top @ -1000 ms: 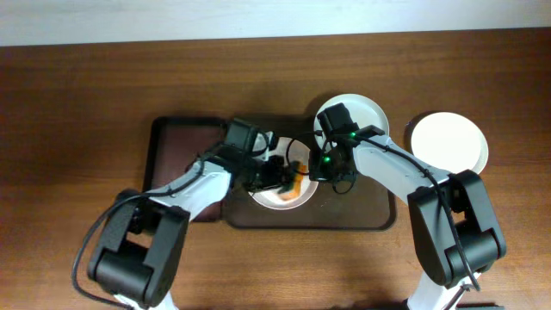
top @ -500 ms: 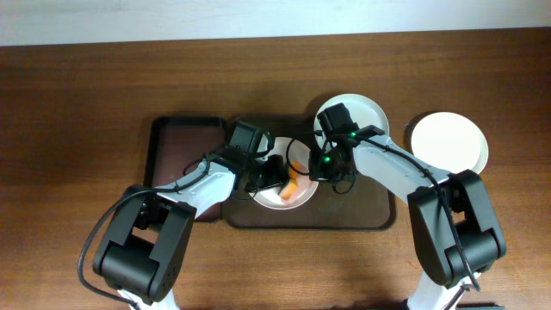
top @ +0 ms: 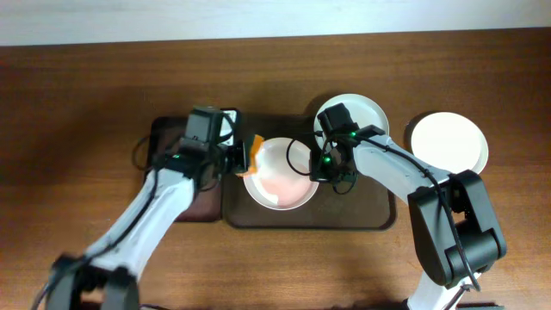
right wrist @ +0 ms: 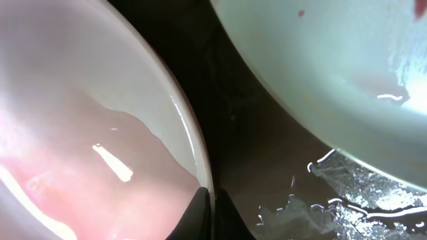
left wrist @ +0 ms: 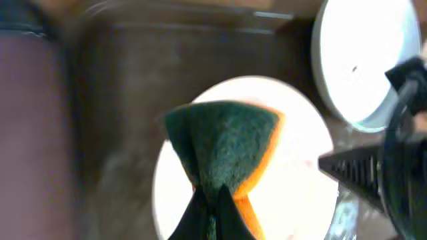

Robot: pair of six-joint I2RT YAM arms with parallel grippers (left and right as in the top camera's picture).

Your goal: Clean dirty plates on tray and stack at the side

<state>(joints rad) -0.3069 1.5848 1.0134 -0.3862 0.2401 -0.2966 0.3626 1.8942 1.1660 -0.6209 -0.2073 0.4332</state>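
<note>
The left gripper will next carry the sponge (top: 255, 145) to the left in the overhead view, to the water in the narrower tray below, then go down and let go of it there.
A white plate (top: 280, 179) with a faint pink smear lies on the dark brown tray (top: 362, 211). My right gripper (top: 320, 164) is shut on its right rim, which the right wrist view (right wrist: 207, 193) shows pinched between the fingers. My left gripper (top: 239, 155) is shut on a green and orange sponge (top: 255, 145) and holds it over the plate's left edge; the left wrist view shows the sponge (left wrist: 223, 143) above the plate (left wrist: 293, 167). A second plate (top: 357, 114) sits at the tray's back right. A third plate (top: 448, 142) lies on the table at the right.
A narrower black-rimmed tray (top: 165, 138) adjoins the brown tray on the left, under my left arm. The second plate (right wrist: 333, 67) lies close beside the gripped one. Water shines on the tray floor (right wrist: 347, 193).
My left gripper has moved left and back with the sponge, from the plate's middle to its left edge. The right gripper has held still on the rim.
</note>
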